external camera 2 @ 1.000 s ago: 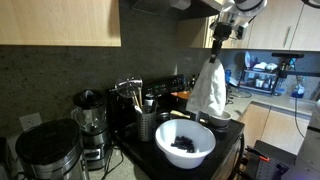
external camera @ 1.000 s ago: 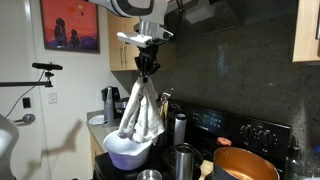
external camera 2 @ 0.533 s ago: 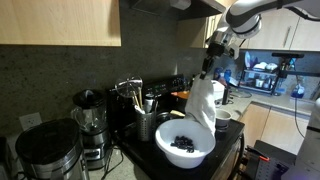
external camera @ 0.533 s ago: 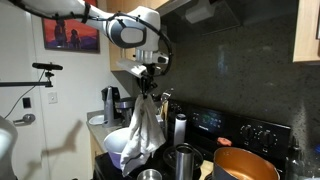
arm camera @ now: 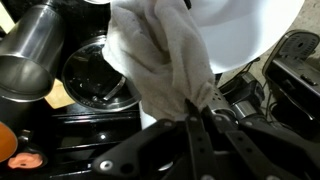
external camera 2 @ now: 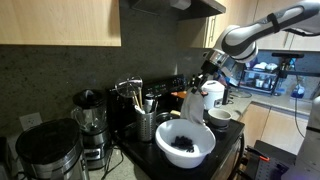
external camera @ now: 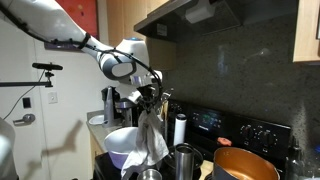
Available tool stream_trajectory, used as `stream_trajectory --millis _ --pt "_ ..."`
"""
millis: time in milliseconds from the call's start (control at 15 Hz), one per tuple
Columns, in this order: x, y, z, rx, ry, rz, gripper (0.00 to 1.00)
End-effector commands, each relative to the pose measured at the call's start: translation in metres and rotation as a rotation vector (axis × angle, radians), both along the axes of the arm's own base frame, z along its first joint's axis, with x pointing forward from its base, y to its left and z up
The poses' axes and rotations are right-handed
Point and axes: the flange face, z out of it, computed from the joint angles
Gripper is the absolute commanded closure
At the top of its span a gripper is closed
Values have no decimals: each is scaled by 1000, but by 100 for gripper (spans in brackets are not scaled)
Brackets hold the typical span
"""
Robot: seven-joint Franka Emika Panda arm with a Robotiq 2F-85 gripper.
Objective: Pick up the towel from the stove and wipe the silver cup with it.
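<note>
My gripper lowers toward the smaller metal cup next and releases the towel's top beside the bowl [external camera: 124, 146], as that cup sits below, under the towel's edge.
My gripper [external camera: 148, 101] is shut on the top of a white towel [external camera: 152, 140], which hangs down beside a white bowl [external camera: 124, 146]. In an exterior view the gripper [external camera 2: 205, 72] holds the towel [external camera 2: 192, 104] just behind the bowl [external camera 2: 185, 145]. In the wrist view the fingertips [arm camera: 195, 116] pinch the towel [arm camera: 160, 55]. A tall silver cup [external camera: 186, 160] stands right of the towel's lower end; it shows in the wrist view [arm camera: 32, 55]. A smaller metal cup [arm camera: 95, 78] sits under the towel's edge.
A copper pot [external camera: 245, 165] sits on the black stove [external camera: 225, 125]. The white bowl holds dark pieces. A utensil holder [external camera 2: 147, 125], a blender [external camera 2: 90, 120] and a white rice cooker [external camera 2: 218, 117] stand nearby. Cabinets and the hood hang overhead.
My gripper has come down with the towel, from high above the bowl to just over the cups; the towel's lower end now hangs beside the silver cup.
</note>
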Motion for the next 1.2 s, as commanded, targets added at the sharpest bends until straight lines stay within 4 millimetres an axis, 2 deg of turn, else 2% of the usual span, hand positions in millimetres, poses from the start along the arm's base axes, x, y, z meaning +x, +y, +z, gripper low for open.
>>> stream_trajectory --millis 0,267,333,400,533,600,800,933,1133 --pt "4 9 -29 -36 -26 -57 99" --pt "9 5 -57 -78 -44 -107 99" --pt "10 3 -62 -89 -46 -117 90" --pt "11 2 -68 -96 -42 -125 69" --pt "12 -1 -74 -105 -29 -138 64" --pt "12 -2 -75 -105 -13 -142 59" --pt "12 1 -64 -91 28 -156 36" --pt "11 3 -50 -74 49 -155 21" --pt "10 9 -14 -77 76 -116 1"
